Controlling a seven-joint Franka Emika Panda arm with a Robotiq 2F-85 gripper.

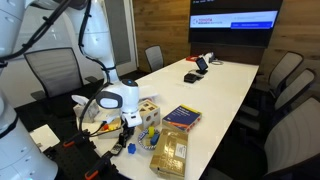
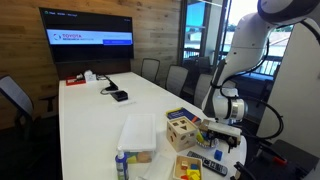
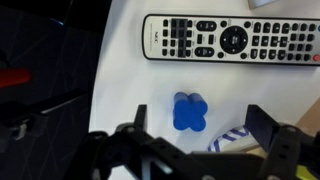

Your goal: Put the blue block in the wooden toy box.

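Note:
The blue block (image 2: 219, 155) (image 3: 188, 111) is still below my gripper's open fingers. My gripper will move down around it next, with the fingers passing on either side of the block's lobes.
The blue block (image 3: 188, 111) is a small lobed piece lying on the white table, seen in the wrist view. My gripper (image 3: 200, 122) is open and empty right above it, with the block between the two fingers, nearer one of them. In both exterior views the gripper (image 1: 128, 122) (image 2: 222, 136) hangs low over the table near its end. The wooden toy box (image 1: 148, 112) (image 2: 182, 130), a pale cube with shaped holes, stands beside the gripper.
A silver-grey remote (image 3: 230, 40) lies just beyond the block, and a blue-and-white striped thing (image 3: 234, 141) sits by one finger. A flat tan box (image 1: 170, 152), a book (image 1: 181, 118), a bottle (image 2: 122, 165) and a white tray (image 2: 188, 168) crowd this table end.

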